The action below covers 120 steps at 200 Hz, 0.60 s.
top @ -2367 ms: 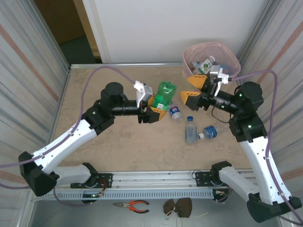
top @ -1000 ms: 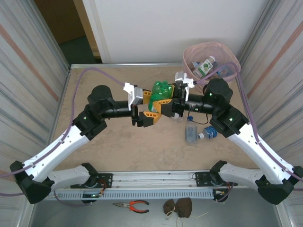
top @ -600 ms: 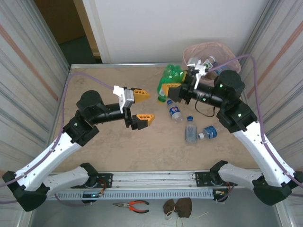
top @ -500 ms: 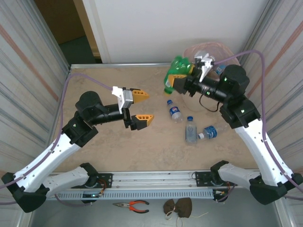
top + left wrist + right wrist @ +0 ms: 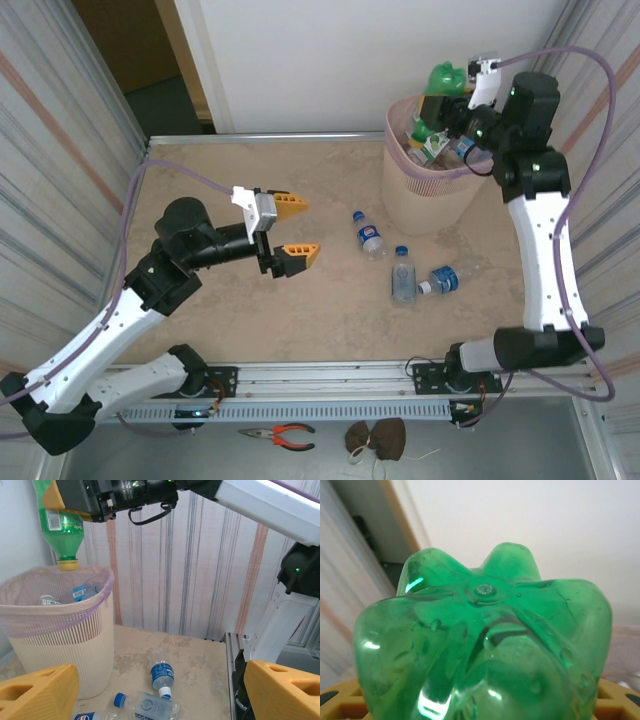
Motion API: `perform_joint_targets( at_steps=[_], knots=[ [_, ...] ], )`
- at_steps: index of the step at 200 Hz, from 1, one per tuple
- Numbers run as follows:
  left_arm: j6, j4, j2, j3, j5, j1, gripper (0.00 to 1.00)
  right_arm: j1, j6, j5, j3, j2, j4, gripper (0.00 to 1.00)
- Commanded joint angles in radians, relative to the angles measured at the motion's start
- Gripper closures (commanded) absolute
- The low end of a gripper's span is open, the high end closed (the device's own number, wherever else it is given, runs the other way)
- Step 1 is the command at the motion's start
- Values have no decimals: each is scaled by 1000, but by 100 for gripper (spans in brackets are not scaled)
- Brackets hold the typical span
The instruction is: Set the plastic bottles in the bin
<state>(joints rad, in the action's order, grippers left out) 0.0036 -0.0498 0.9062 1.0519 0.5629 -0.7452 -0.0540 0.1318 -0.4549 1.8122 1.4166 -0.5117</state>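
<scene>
The green bottle is still hanging above the bin's rim, so my right gripper should next carry it down, tilting downward, and let go of it inside the bin (image 5: pixel 425 205).
My right gripper (image 5: pixel 445 95) is shut on a green plastic bottle (image 5: pixel 443 77) and holds it over the bin (image 5: pixel 425 205), a ribbed beige basket with a pink liner. In the left wrist view that green bottle (image 5: pixel 59 527) hangs cap down just above the bin's rim (image 5: pixel 95 611). The right wrist view shows the bottle's base (image 5: pixel 485 630) between my orange fingers (image 5: pixel 337 702). Three clear bottles with blue labels lie on the table (image 5: pixel 370 236) (image 5: pixel 402 275) (image 5: pixel 445 278). My left gripper (image 5: pixel 290 230) stands open and holds nothing, left of them.
Several bottles lie inside the bin (image 5: pixel 432 140). Striped side walls (image 5: pixel 70 150) close in the table on both sides, and a white back wall stands behind. Pliers (image 5: pixel 278 433) lie below the front rail. The beige tabletop (image 5: pixel 250 180) stretches to the left of the bin.
The green bottle passed from my left gripper to my right one. The right arm lifted it up and right over the bin. The left gripper opened and drew back to the left.
</scene>
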Motion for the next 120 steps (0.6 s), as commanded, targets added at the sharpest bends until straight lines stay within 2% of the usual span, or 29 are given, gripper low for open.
perform_joint_targets(
  at_steps=[1,45,120],
  knots=[
    [1,-1,-28,-17,-26,9,14,30,-88,12,85,63,-120,56],
    [-19,8,-44,-38,-28,9,14,74,-158,28,177,184,-234,56],
    [-32,19,-43,-50,-31,7,14,75,-196,4,111,273,-333,54]
  ],
)
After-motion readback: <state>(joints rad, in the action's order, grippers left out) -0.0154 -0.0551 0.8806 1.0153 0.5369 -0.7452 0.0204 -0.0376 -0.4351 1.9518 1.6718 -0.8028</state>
